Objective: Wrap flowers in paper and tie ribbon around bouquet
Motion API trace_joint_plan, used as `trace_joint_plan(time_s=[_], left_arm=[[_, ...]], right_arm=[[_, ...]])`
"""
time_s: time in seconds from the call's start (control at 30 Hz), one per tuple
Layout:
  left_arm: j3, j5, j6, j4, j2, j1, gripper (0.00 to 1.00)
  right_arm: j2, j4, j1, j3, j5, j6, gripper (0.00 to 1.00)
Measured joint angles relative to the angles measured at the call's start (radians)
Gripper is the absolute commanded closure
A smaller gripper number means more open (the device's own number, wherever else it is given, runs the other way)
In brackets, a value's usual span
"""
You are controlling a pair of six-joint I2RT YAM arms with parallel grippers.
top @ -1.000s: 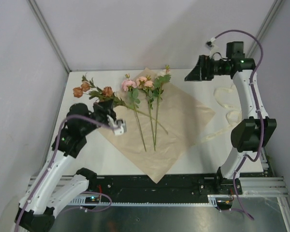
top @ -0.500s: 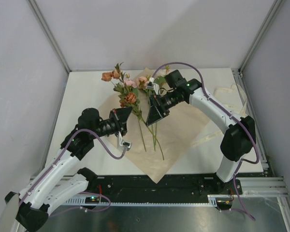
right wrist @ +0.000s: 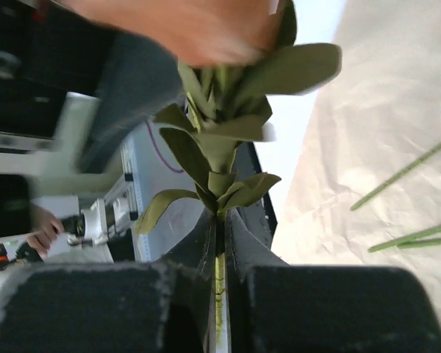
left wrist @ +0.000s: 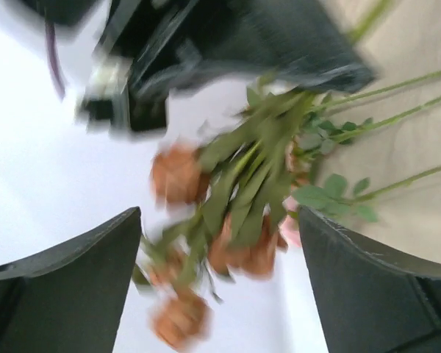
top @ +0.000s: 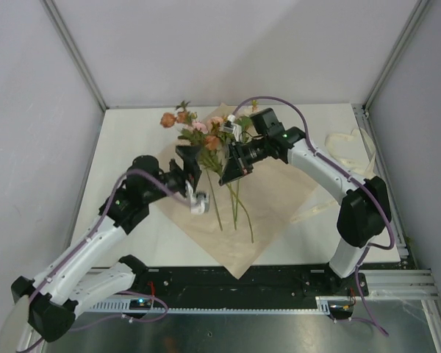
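Observation:
The orange stem is still hanging above the flowers lying on the paper, so I will next move my right gripper outward and down onto their long stems to release it.
A stem of rusty orange flowers [top: 212, 142] stands off the peach paper [top: 287, 187], and my right gripper [top: 226, 170] is shut on its green stem [right wrist: 219, 220] just below the leaves [right wrist: 220, 147]. My left gripper [top: 196, 157] is open right beside these blooms, its fingers [left wrist: 66, 294] apart with blurred orange flowers [left wrist: 239, 220] beyond them, touching nothing. More flowers with pink blooms [top: 199, 127] and long stems [top: 235, 206] lie on the paper [right wrist: 382, 147]. The cream ribbon [top: 345, 151] lies loose at the right.
Grey booth walls and corner posts [top: 73, 55] close in the white table [top: 125, 140] on three sides. The black rail with the arm bases [top: 279, 283] runs along the near edge. The two grippers are very close together over the paper's far left part.
The orange stem passed from left to right: my right gripper came in from the back right and shut on it, and my left gripper opened and let it go.

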State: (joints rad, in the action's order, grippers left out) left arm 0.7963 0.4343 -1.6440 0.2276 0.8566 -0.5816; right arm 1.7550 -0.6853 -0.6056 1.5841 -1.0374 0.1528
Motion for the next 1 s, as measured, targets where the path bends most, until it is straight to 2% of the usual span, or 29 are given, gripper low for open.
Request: trace_joint_plan(time_s=[0.1, 0.3, 0.4, 0.5, 0.57, 0.7, 0.8, 1.0], left_arm=[[0.124, -0.111, 0.381, 0.0, 0.096, 0.042, 0.06], [0.438, -0.18, 1.202, 0.003, 0.355, 0.286, 0.13], [0.472, -0.169, 1.526, -0.002, 0.472, 0.352, 0.16], [0.472, -0.14, 1.776, 0.007, 0.622, 0.39, 0.21], [0.472, -0.126, 1.904, 0.011, 0.737, 0.407, 0.25], [0.47, -0.113, 2.048, 0.003, 0.901, 0.422, 0.36], [0.488, -0.106, 2.105, -0.022, 0.986, 0.423, 0.48], [0.626, -0.068, 2.186, -0.096, 1.184, 0.422, 0.69]], right_arm=[[-0.021, 0.116, 0.058, -0.094, 0.01, 0.085, 1.0], [0.0, 0.304, 0.239, -0.163, 0.061, 0.253, 1.0], [0.018, 0.384, 0.294, -0.163, 0.087, 0.304, 1.0], [0.034, 0.431, 0.307, -0.163, 0.102, 0.326, 1.0], [0.047, 0.445, 0.31, -0.163, 0.113, 0.327, 1.0], [0.071, 0.454, 0.313, -0.163, 0.13, 0.323, 1.0], [0.085, 0.454, 0.313, -0.163, 0.141, 0.317, 1.0], [0.102, 0.454, 0.313, -0.163, 0.144, 0.307, 1.0]])
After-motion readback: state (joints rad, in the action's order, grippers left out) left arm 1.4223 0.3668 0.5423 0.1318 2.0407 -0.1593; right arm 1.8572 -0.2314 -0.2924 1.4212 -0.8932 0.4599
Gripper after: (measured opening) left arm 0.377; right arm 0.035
